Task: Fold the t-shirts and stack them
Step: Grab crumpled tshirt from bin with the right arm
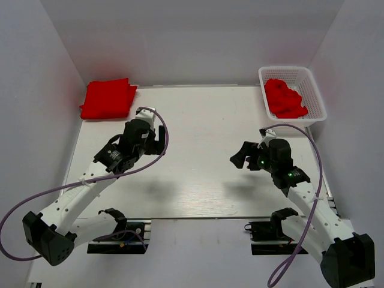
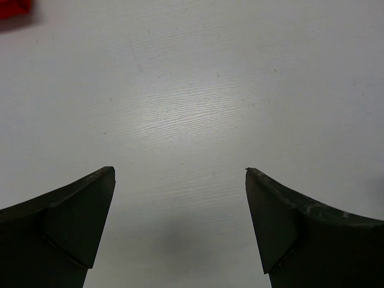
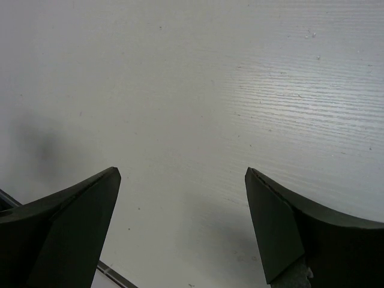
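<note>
The right gripper next moves outward and to the right in the top view, then down into the basket onto the crumpled red t-shirt (image 1: 284, 98), which is still unfolded.
A folded red t-shirt (image 1: 108, 98) lies at the table's far left corner; a sliver of it shows at the top left of the left wrist view (image 2: 13, 8). A crumpled red t-shirt (image 1: 284, 98) lies in the white mesh basket (image 1: 315, 96) at the far right. My left gripper (image 1: 155, 139) is open and empty, hovering over bare table in front of the folded shirt; it also shows in its wrist view (image 2: 180, 174). My right gripper (image 1: 242, 158) is open and empty over the table's right middle, in front of the basket, and shows in its wrist view (image 3: 183, 174).
The white table (image 1: 198, 138) is walled by white panels on the left, back and right. The table's near edge (image 3: 114, 273) shows at the bottom left of the right wrist view. Purple cables trail from both arms.
</note>
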Controlling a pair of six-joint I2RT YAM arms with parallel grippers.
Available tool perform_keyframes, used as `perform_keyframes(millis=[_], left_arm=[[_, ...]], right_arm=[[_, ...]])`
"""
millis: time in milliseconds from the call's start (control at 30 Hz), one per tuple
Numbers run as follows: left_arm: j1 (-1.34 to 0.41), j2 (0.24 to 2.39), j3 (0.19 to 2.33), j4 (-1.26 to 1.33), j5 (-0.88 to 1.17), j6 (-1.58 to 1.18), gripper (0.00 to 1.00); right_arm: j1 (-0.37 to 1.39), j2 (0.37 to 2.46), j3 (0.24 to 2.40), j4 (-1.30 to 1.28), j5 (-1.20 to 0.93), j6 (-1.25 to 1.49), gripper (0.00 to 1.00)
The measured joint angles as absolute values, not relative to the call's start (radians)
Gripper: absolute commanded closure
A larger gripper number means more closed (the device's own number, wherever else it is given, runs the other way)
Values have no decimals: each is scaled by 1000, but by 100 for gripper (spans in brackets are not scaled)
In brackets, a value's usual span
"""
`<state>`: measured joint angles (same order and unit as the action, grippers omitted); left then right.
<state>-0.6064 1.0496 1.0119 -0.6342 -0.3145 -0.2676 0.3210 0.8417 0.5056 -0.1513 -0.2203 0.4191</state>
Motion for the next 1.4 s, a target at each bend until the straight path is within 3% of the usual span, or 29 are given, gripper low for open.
perform_keyframes(millis=[367,600,1033,1167,1400], left_arm=[[-606,1004,993,-625,-339,-270,0],[-604,1037,978,-597,-353,-271,0],[-604,1203,1003,-569,-363,-270,0],[-604,1273,1047,-551,-363,-262,0],[-598,1405,1105,-517,-356,-248,0]], right_arm=[[321,982,625,-153,-74,380,10],[279,1340,1077,-160,145,337,10],[-4,2115,2022,-327,152,263,10],[-56,2281,2164,-336,145,249,10],[-117,2413,2165,-263,120,236,10]])
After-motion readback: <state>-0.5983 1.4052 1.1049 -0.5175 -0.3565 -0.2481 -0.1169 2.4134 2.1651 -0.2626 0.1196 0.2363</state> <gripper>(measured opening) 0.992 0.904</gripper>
